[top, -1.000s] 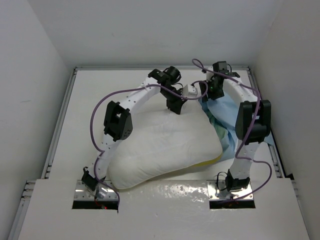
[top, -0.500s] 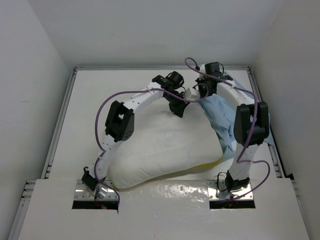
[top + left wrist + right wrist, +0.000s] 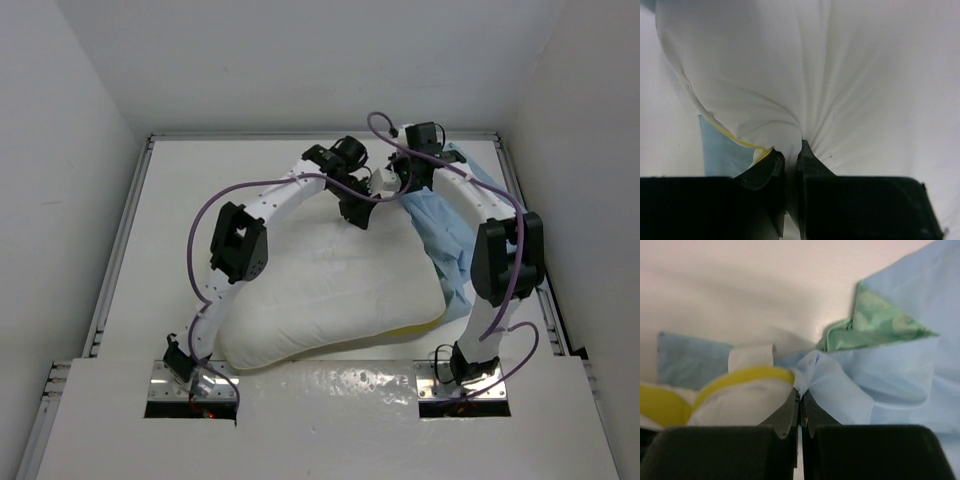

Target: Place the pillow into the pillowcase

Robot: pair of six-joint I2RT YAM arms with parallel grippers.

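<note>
I need to pull the corner outward with my left gripper, toward the bare tabletop by the far rim, and let go of it, because the pillow (image 3: 330, 290) crowds the near edge of the table.
The puffy white pillow (image 3: 330, 290) fills the middle of the table, its yellow band (image 3: 415, 325) showing at the near right. Its far corner is bunched between the fingers of my left gripper (image 3: 357, 215), which is shut on the white fabric (image 3: 792, 150). The pillowcase (image 3: 440, 225) lies crumpled to the right, light blue side up. My right gripper (image 3: 398, 192) is shut on a fold of that light blue cloth (image 3: 800, 389), right beside the pillow's yellow-edged corner (image 3: 747, 376). A patch of the green leafy side (image 3: 875, 325) shows farther off.
White walls enclose the table on the left, back and right. The raised table rim (image 3: 135, 230) runs along the left side. Purple cables (image 3: 200, 225) loop over both arms. The two arm bases (image 3: 190, 385) sit at the near edge.
My right gripper has shut on the pillowcase edge and moved left toward the left gripper, drawing the blue cloth to the pillow's far corner. The left gripper keeps its hold.
</note>
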